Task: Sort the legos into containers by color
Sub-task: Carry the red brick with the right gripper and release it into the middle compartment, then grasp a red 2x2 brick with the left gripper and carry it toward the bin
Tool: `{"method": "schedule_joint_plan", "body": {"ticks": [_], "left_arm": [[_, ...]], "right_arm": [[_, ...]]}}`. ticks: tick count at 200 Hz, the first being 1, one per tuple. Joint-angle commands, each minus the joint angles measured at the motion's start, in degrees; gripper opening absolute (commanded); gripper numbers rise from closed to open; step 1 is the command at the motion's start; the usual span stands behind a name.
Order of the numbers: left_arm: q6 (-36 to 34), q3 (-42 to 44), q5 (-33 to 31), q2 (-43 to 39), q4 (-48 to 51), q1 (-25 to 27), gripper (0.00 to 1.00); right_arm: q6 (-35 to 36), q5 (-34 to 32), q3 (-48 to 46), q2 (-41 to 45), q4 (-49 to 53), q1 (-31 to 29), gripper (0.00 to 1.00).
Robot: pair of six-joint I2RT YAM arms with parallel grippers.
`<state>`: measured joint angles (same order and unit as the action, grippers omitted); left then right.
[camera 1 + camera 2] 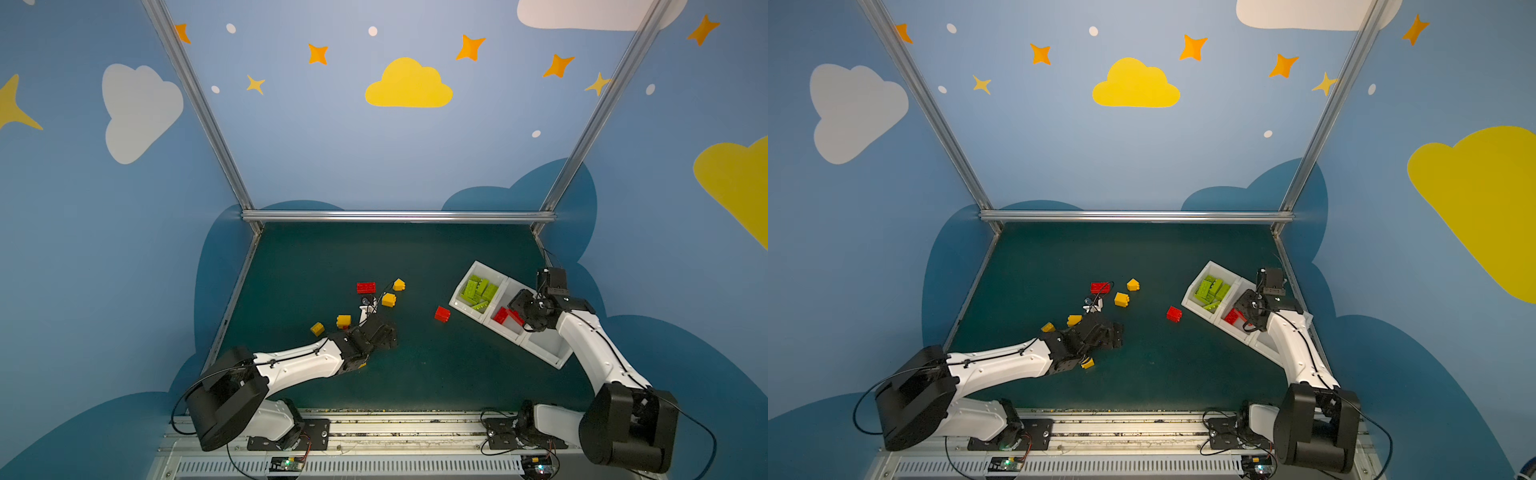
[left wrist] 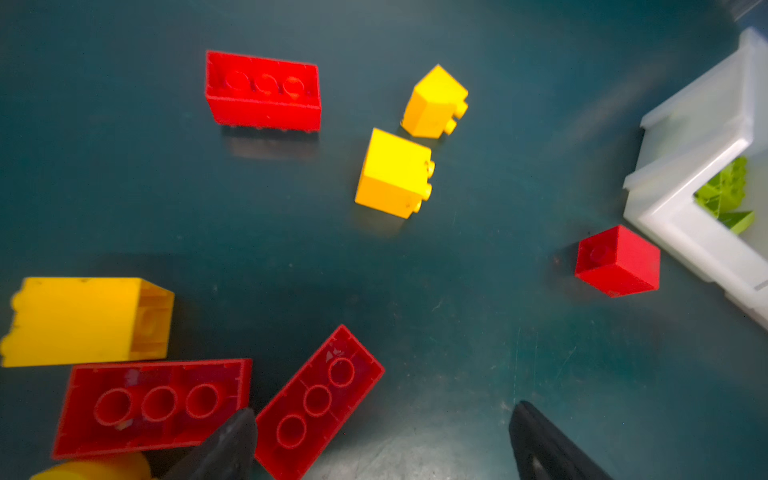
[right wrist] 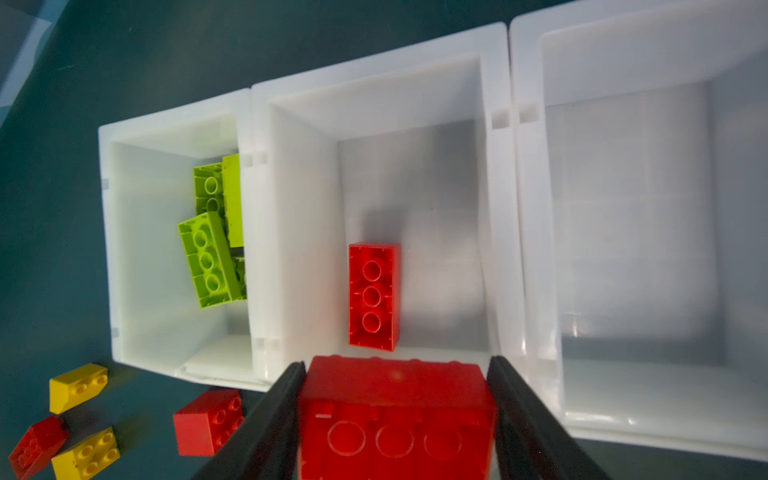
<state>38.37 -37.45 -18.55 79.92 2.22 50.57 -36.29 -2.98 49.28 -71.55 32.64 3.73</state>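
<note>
Next, the left gripper moves, open, across the mat toward the far container and down onto the small red lego (image 1: 442,314) (image 2: 618,261), since it sits apart from the others.
My right gripper (image 3: 397,363) is shut on a red lego (image 3: 395,419), held above the near edge of the middle container (image 3: 374,99). One red lego (image 3: 374,296) lies inside it. Several lime green legos (image 1: 478,291) fill the far container (image 1: 478,264), and the near container (image 3: 623,166) holds nothing. My left gripper (image 2: 382,411) hangs open low over the mat. An upturned red lego (image 2: 316,403) lies just inside its left finger (image 2: 232,440), with another (image 2: 153,407) beside it. Loose yellow legos (image 1: 389,299) and red legos (image 1: 365,287) lie on the mat.
A small red lego (image 1: 442,313) sits on the green mat a little left of the containers. A yellow lego (image 1: 1087,363) peeks out from under my left wrist. Metal frame rails (image 1: 399,216) border the mat at the back and sides.
</note>
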Motion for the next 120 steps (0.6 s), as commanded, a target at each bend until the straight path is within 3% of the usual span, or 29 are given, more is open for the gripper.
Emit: {"method": "schedule_joint_plan", "body": {"ticks": [1, 46, 72, 120], "left_arm": [[-0.35, -1.41, 1.88, 1.28, -0.9, 0.04, 0.94], [-0.87, -1.95, 3.0, 2.01, -2.22, 0.84, 0.91], [-2.83, -3.99, 3.09, 3.7, -2.44, 1.29, 0.91], [-8.36, -11.41, 7.17, 11.0, -2.55, 1.23, 0.9]], "right_arm": [[-0.88, -0.05, 1.26, -1.81, -3.32, 0.57, 0.65], [-0.6, 0.96, 2.84, -6.65, -4.77, 2.83, 0.7], [-0.75, 1.01, 3.31, -6.01, -4.89, 2.94, 0.77], [0.08, 2.08, 4.2, -2.72, -3.4, 2.81, 0.79]]}}
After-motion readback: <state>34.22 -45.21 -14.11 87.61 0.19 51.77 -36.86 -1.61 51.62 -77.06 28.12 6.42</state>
